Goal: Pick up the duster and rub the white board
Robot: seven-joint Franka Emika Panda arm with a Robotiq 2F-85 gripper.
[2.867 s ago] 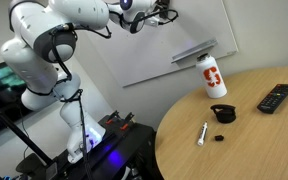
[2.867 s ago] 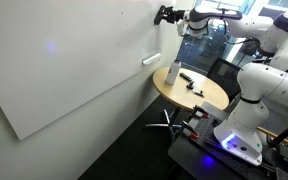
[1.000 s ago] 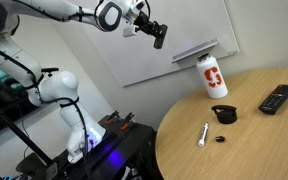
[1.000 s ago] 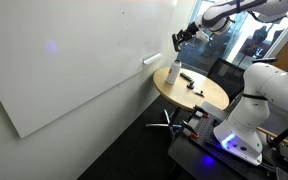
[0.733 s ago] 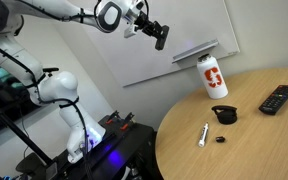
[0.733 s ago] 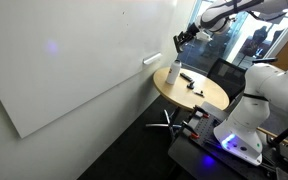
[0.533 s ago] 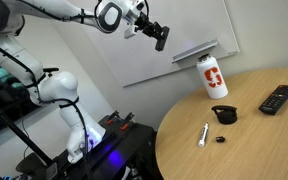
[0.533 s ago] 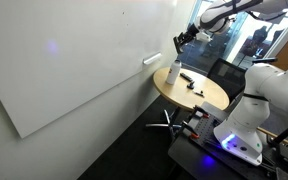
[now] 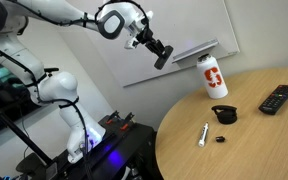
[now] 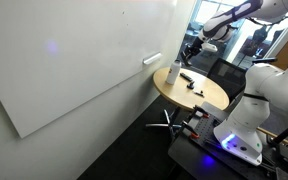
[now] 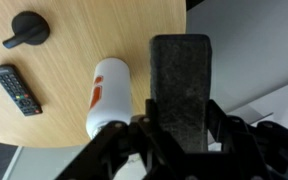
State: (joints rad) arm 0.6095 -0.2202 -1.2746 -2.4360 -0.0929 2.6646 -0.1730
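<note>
My gripper moves down toward the white bottle next and releases the duster (image 11: 181, 85) on the bare tabletop beside it, because that clear spot lies below my gripper.
My gripper (image 9: 162, 56) is shut on the duster (image 11: 181, 85), a flat black block with a felt face that stands up between the jaws in the wrist view. In an exterior view the gripper (image 10: 189, 48) hangs in the air just off the white board (image 10: 74, 60), near its grey ledge (image 9: 194, 50). The duster does not touch the white board (image 9: 189, 25). Seen from the wrist, the gripper (image 11: 181, 125) is over the table's edge, beside the bottle.
A round wooden table (image 9: 254, 145) carries a white bottle with a red logo (image 9: 214, 77), a black remote (image 9: 277, 97), a round black lump (image 9: 223, 113), a marker (image 9: 202, 133) and a small black cap (image 9: 221, 138). My own base (image 10: 246, 125) stands beside the table.
The arm has come down and away from the board's upper edge toward the ledge and the bottle, with the duster still held in the jaws.
</note>
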